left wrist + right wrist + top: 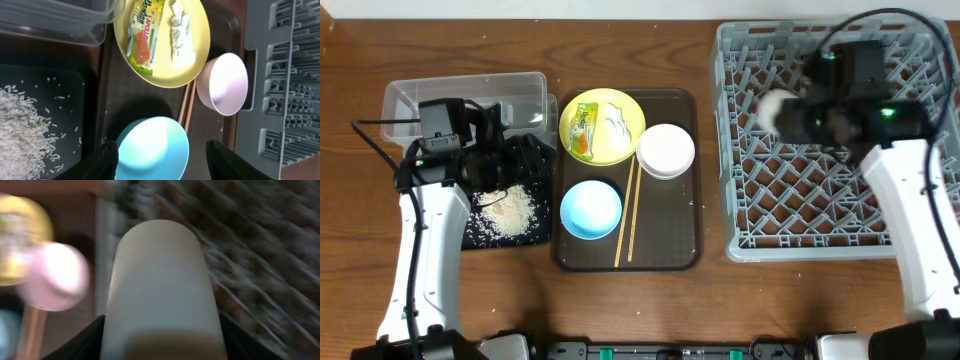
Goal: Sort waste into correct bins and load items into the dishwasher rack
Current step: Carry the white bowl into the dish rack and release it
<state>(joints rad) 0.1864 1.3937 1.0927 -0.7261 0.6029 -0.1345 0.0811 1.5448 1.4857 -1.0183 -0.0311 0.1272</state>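
The rack's empty near wires lie below the cup (160,285) and toward my base, so my right gripper should move back and down to release it among them.
My right gripper (162,345) is shut on the small pale cup (160,285) and holds it over the left part of the grey dishwasher rack (830,215); the cup shows blurred in the overhead view (778,108). My left gripper (162,162) is open and empty, above the black tray's edge near the light blue bowl (152,147). The yellow plate (603,127) carries the snack wrapper (145,37) and the white paper scrap (181,32). The white bowl (666,150), blue bowl (590,209) and chopsticks (627,215) lie on the brown tray. Rice (510,212) lies in the black tray.
The clear plastic tub (460,100) stands at the back left, behind the black tray (532,238). The dark brown serving tray (665,255) sits between the bins and the rack. Bare wooden table runs along the front edge.
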